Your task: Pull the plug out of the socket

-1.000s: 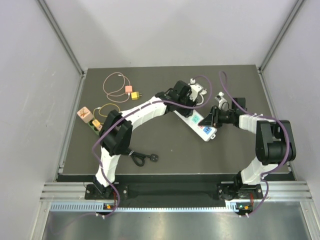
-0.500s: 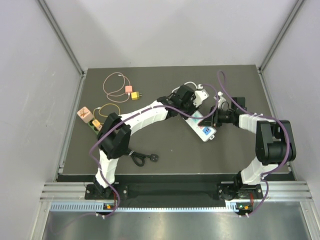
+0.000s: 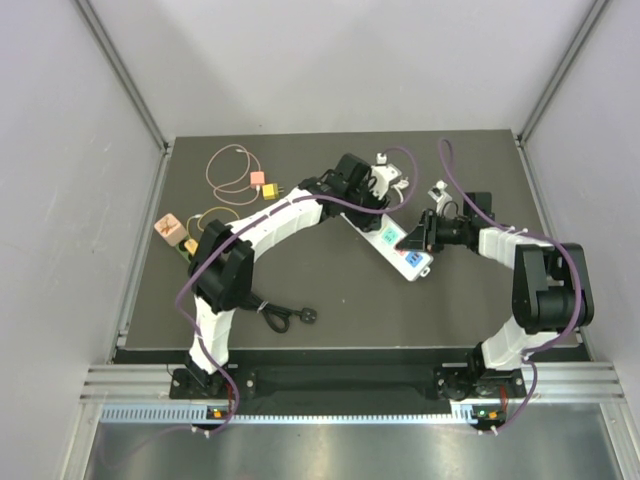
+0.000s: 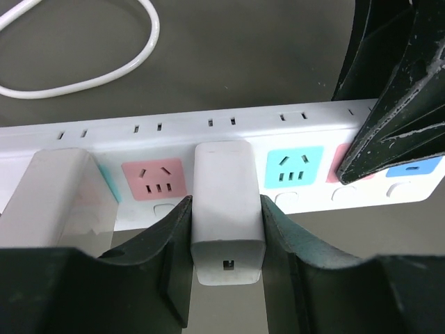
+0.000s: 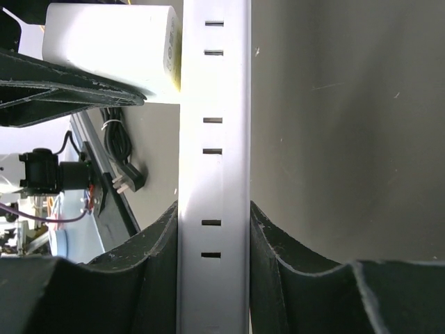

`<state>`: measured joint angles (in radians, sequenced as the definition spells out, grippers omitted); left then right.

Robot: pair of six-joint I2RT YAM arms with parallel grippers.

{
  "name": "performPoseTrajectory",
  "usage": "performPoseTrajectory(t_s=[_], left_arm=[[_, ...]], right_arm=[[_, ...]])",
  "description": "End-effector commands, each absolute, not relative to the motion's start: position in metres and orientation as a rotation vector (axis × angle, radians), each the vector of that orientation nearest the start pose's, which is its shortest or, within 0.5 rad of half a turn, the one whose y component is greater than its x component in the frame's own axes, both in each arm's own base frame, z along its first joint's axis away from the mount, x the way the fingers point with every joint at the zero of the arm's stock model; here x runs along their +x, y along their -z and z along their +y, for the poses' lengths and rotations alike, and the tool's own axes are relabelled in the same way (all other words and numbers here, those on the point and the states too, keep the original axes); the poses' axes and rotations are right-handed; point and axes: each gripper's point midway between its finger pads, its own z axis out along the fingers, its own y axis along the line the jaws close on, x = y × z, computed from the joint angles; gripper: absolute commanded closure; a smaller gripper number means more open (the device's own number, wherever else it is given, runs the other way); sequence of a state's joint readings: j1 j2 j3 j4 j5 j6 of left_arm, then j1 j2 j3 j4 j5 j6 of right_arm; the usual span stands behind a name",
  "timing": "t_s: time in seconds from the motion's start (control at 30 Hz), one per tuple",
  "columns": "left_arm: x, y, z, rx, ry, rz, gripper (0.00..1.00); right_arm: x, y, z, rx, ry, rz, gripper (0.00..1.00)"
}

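Note:
The plug goes up with my left gripper next, then across and down beside the yellow adapter for release, since that lies to the gripper's left in the top view.
A white power strip (image 3: 398, 247) with pink and blue sockets lies on the dark mat right of centre. In the left wrist view a white plug block (image 4: 227, 229) stands on the strip (image 4: 208, 132) between a pink and a blue socket. My left gripper (image 4: 226, 203) is shut on this plug, one finger on each side. I cannot tell if its pins are still seated. My right gripper (image 5: 213, 209) is shut on the strip's (image 5: 213, 139) top and underside and pins it at its near end (image 3: 412, 238). The plug (image 5: 111, 52) also shows in the right wrist view.
A second white block (image 4: 52, 188) sits on the strip to the left. The strip's white cable (image 4: 104, 62) loops behind. Pink and yellow adapters (image 3: 263, 184) with cords, a peach block (image 3: 168, 228) and a black plug (image 3: 290, 318) lie on the mat's left half.
My left gripper has risen a little and is still at the strip. The right gripper and the strip have stayed put.

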<state>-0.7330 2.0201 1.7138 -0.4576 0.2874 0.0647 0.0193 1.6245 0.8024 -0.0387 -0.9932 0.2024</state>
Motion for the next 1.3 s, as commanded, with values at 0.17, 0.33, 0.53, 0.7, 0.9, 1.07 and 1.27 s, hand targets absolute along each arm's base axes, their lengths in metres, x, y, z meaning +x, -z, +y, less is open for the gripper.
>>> performPoseTrajectory(t_s=[0.17, 0.33, 0.53, 0.7, 0.9, 1.07, 1.27], left_arm=[[0.365, -0.217, -0.396, 0.944, 0.564, 2.030, 1.00], [0.356, -0.202, -0.406, 0.937, 0.317, 2.080, 1.00], [0.345, -0.203, -0.410, 0.958, 0.331, 2.090, 1.00], [0.344, -0.219, -0.403, 0.940, 0.342, 2.070, 1.00], [0.373, -0.231, -0.350, 0.704, 0.468, 2.109, 1.00], [0.417, -0.222, -0.278, 0.365, 0.643, 2.097, 1.00], [0.477, -0.188, -0.194, 0.029, 0.674, 2.104, 1.00]], right_arm=[[0.349, -0.104, 0.145, -0.293, -1.119, 2.179, 1.00], [0.350, -0.100, 0.143, -0.279, -1.103, 2.191, 1.00], [0.351, -0.099, 0.141, -0.268, -1.081, 2.194, 1.00], [0.352, -0.101, 0.132, -0.246, -1.095, 2.178, 1.00], [0.351, -0.109, 0.126, -0.242, -1.144, 2.135, 1.00], [0.352, -0.113, 0.124, -0.239, -1.142, 2.118, 1.00], [0.352, -0.117, 0.123, -0.227, -1.155, 2.106, 1.00]])
